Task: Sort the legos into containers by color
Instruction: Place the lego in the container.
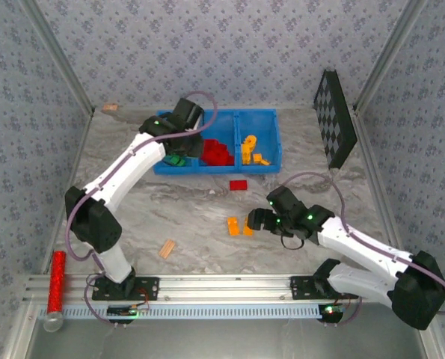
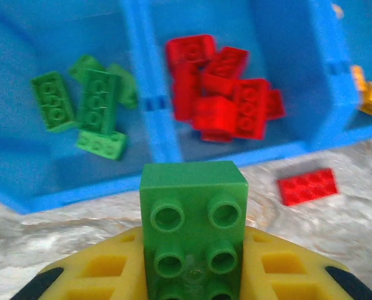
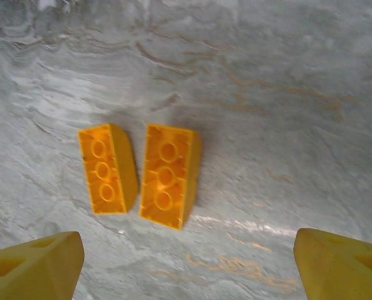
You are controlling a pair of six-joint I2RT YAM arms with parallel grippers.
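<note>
I should next move my left gripper over the bin's section of green legos and lower its green lego there to let it go, because the legos already inside are the same color.
My left gripper [image 1: 176, 158] hangs over the front edge of the blue bin [image 1: 265, 127], shut on a green lego [image 2: 193, 219] between its yellow fingers. Below it, the bin's [image 2: 79, 195] left compartment holds green legos [image 2: 89, 109], the middle one red legos [image 2: 226, 94], and the right one orange legos [image 1: 250, 148]. One red lego [image 1: 238, 185] lies on the table in front of the bin. My right gripper [image 1: 256, 219] stands open just right of two orange legos [image 3: 107, 169] [image 3: 168, 175] lying side by side; nothing is between its fingers [image 3: 35, 262].
A tan wooden block [image 1: 167, 249] lies at the front left of the table. A red glittery cylinder [image 1: 56, 280] rests by the rail at the near left edge. A checkerboard panel [image 1: 334, 120] leans at the back right.
</note>
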